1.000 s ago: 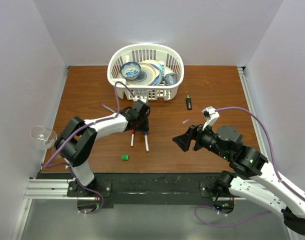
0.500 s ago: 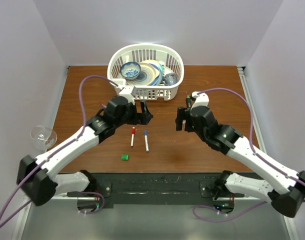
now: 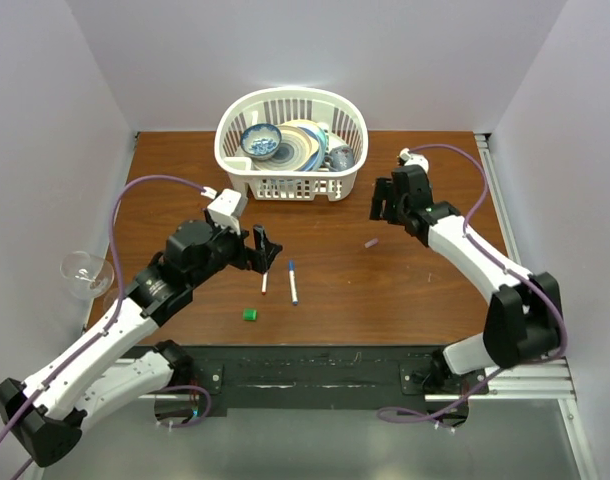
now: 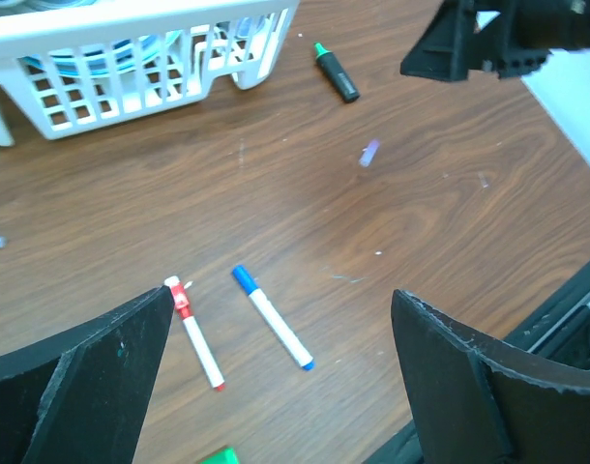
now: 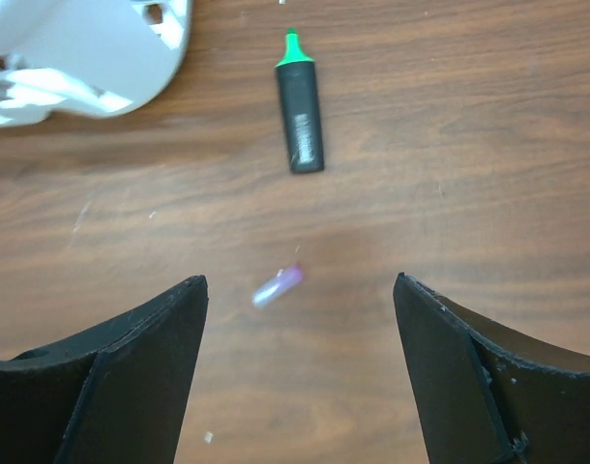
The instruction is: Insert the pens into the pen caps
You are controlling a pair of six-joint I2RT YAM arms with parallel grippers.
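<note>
I need to move my right gripper down and outward onto the marker's black body next and close, so its green tip stays bare for the green cap.
Two white pens lie side by side on the brown table. One has a red cap on its far end. The other has a blue cap. A green cap lies nearer the table's front. My left gripper hovers open above the two pens, holding nothing. The black marker with a green tip lies by the basket. My right gripper hangs open just short of it; the top view hides the marker under it.
A white basket of dishes stands at the back centre. A tiny purple bit lies on the table in front of the black marker. A clear plastic cup sits past the table's left edge.
My left gripper has opened and risen high above the two pens. My right arm has reached toward the back of the table, over the marker.
</note>
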